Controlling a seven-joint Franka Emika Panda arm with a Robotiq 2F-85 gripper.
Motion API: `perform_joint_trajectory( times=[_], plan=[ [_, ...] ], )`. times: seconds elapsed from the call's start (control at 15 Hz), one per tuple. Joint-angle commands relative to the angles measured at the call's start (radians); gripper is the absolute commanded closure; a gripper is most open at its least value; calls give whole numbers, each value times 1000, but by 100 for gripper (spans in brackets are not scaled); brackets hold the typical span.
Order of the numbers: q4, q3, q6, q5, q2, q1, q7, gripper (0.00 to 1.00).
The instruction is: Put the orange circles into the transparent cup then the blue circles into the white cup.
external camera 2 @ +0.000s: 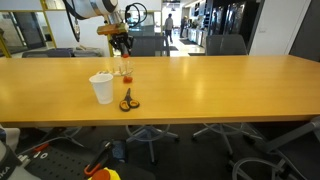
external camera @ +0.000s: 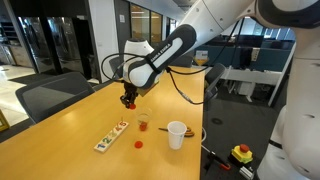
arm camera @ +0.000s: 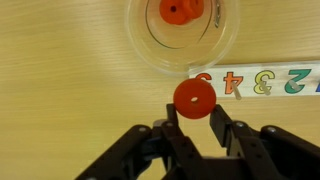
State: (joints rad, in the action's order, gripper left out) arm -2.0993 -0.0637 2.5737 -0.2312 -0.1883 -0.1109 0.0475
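Observation:
My gripper holds the orange circle and should move it at this height over the transparent cup's opening (arm camera: 182, 15).
My gripper (arm camera: 196, 118) is shut on an orange circle (arm camera: 194, 96) and holds it above the table, just beside the transparent cup (arm camera: 183, 62). Two orange circles lie inside that cup. In an exterior view my gripper (external camera: 128, 100) hangs a little above and left of the transparent cup (external camera: 143, 123). The white cup (external camera: 177, 133) stands to its right. Another orange circle (external camera: 139, 143) lies on the table in front of the cups. In an exterior view the white cup (external camera 2: 102, 89) and transparent cup (external camera 2: 126, 70) also show. I cannot make out any blue circles.
A white number board (external camera: 111, 136) with coloured digits lies on the wooden table (external camera: 70, 125); its digits show in the wrist view (arm camera: 262, 82). A small dark and orange cluster (external camera 2: 128, 102) lies beside the white cup. Office chairs (external camera: 50, 95) stand around the table.

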Motion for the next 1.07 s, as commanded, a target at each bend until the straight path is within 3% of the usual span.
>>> perform_joint_trajectory(
  times=[0.0, 0.47, 1.0],
  plan=[
    [97, 19, -81, -19, -52, 0, -13, 77],
    [150, 29, -213, -22, -78, -4, -9, 77],
    [137, 20, -273, -6, -62, -1, -19, 77]
  ],
)
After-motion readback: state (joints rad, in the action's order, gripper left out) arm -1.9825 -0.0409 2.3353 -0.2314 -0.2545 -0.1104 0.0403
